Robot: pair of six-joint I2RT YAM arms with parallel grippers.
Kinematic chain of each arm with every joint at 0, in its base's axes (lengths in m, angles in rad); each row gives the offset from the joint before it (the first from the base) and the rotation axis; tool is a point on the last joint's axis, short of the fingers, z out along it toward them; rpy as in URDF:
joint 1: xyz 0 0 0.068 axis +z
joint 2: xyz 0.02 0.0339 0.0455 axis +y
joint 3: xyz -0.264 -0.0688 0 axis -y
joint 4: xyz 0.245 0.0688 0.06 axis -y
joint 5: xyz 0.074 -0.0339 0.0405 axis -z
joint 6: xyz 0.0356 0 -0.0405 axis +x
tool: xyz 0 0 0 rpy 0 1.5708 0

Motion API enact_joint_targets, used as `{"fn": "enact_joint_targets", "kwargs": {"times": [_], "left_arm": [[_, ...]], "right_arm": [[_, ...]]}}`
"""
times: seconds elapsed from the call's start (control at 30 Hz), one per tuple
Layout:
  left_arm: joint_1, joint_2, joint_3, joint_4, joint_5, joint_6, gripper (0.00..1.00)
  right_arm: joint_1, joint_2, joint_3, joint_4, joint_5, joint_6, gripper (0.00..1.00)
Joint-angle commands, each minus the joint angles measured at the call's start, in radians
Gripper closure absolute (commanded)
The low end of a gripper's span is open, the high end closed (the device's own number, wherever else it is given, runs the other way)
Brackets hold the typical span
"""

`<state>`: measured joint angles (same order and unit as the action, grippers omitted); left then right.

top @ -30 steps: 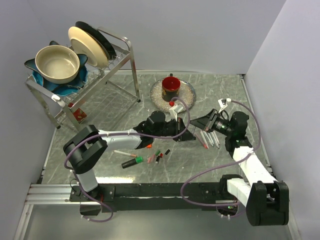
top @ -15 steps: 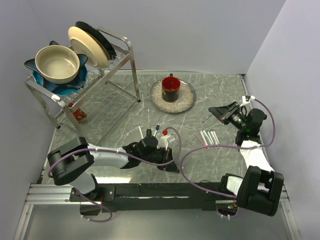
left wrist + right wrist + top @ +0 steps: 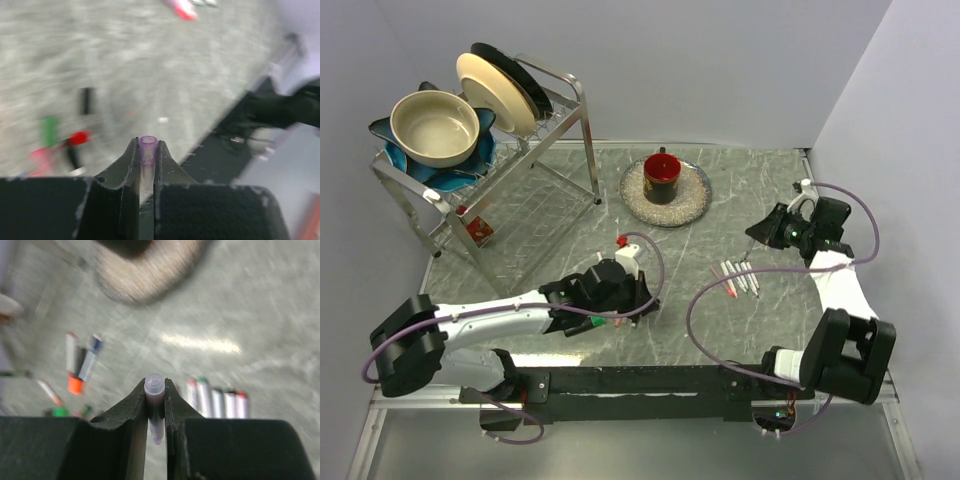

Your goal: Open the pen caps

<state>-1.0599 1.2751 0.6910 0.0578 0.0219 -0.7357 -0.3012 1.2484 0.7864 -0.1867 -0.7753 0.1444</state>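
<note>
The loose caps are below my left gripper, to the left in the wrist view. My left gripper will next move down toward the red cap point(image 3: 80, 138) and let go of the purple cap point(image 3: 148, 149).
My left gripper point(image 3: 628, 288) point(image 3: 148, 145) is shut on a translucent purple pen cap point(image 3: 148, 149), whose open end sticks out past the fingertips. It hovers over the near middle of the table, above loose caps: green point(image 3: 49, 131), red point(image 3: 79, 137) and black point(image 3: 87, 100). My right gripper point(image 3: 762, 232) point(image 3: 154, 385) is shut on a slim white pen point(image 3: 155, 390) whose purple tip points out of the jaws, down towards the table. It is held above the table at the right. A row of slim white pens point(image 3: 740, 278) point(image 3: 217, 402) lies below it.
A dish rack point(image 3: 565, 110) with a bowl and plates stands at the back left. A red mug point(image 3: 662, 172) sits on a speckled plate point(image 3: 698, 195) at the back middle. Thick markers, one with an orange cap point(image 3: 75, 385), lie left of the pen row.
The two grippers were together at the table's middle and have pulled apart. The left moved near and left with the purple cap; the right swung to the far right with the pen.
</note>
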Motion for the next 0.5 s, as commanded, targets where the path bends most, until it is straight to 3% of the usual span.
{"fn": "enact_joint_targets", "kwargs": {"times": [0.0,0.17,0.47], "left_arm": [[0.005,-0.057,0.005,-0.160,-0.226,0.062,0.97],[0.021,-0.023,0.031,-0.211,-0.240,0.097,0.97],[0.023,0.041,0.001,-0.153,-0.086,0.101,0.98]], "right_arm": [[0.010,0.130,0.101,-0.282,0.106,-0.296,1.00],[0.011,0.224,0.143,-0.369,0.128,-0.362,1.00],[0.011,0.292,0.162,-0.390,0.172,-0.394,0.98]]}}
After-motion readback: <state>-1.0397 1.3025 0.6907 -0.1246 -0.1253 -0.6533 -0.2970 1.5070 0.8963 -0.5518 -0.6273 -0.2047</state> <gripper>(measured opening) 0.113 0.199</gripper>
